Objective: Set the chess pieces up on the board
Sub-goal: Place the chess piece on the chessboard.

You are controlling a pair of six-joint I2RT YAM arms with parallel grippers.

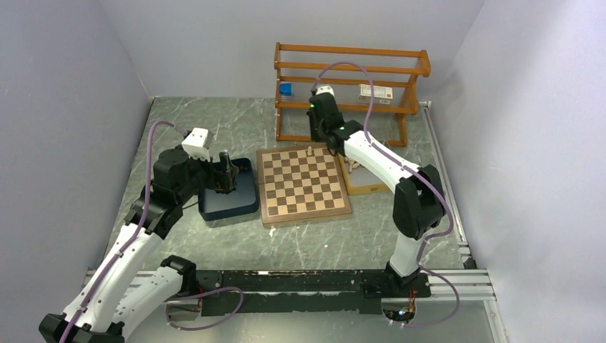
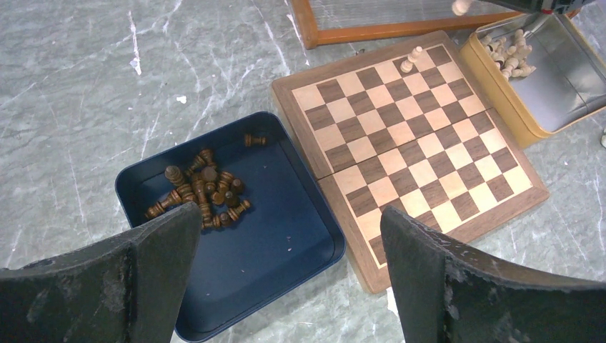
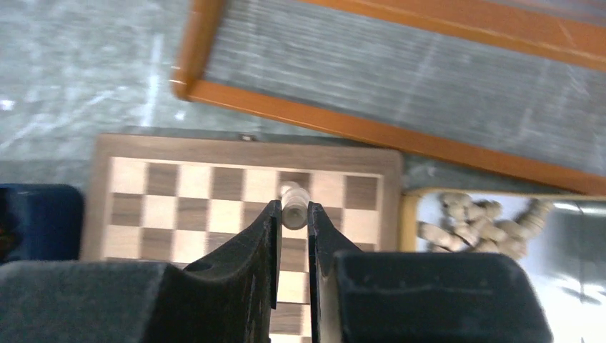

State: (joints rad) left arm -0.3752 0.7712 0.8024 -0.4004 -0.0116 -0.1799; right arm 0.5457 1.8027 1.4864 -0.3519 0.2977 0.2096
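The cream piece goes left in the top view to the board's empty far corner square by the blue tray (image 1: 267, 156) (image 3: 128, 176) next, and my right gripper lowers and releases it.
The board (image 1: 304, 184) lies mid-table with one cream chess piece (image 1: 308, 151) standing on its far row, also seen as the cream piece (image 2: 413, 58). My right gripper (image 3: 293, 209) is shut on another cream piece (image 3: 294, 214), held above the board's far edge. The right gripper (image 1: 319, 140) hangs just in front of the rack. My left gripper (image 2: 289, 211) stands wide open and empty above the dark blue tray (image 2: 314, 264), where several dark brown pieces (image 2: 204, 193) lie in a heap. The left gripper (image 1: 227, 175) hovers over that tray's right side.
A shallow tan tray (image 2: 500, 100) right of the board holds several cream pieces (image 2: 509, 53). A wooden rack (image 1: 350, 93) stands behind the board with a blue cube (image 1: 286, 89) and a white box (image 1: 376, 91) on it. Grey walls enclose the marble table.
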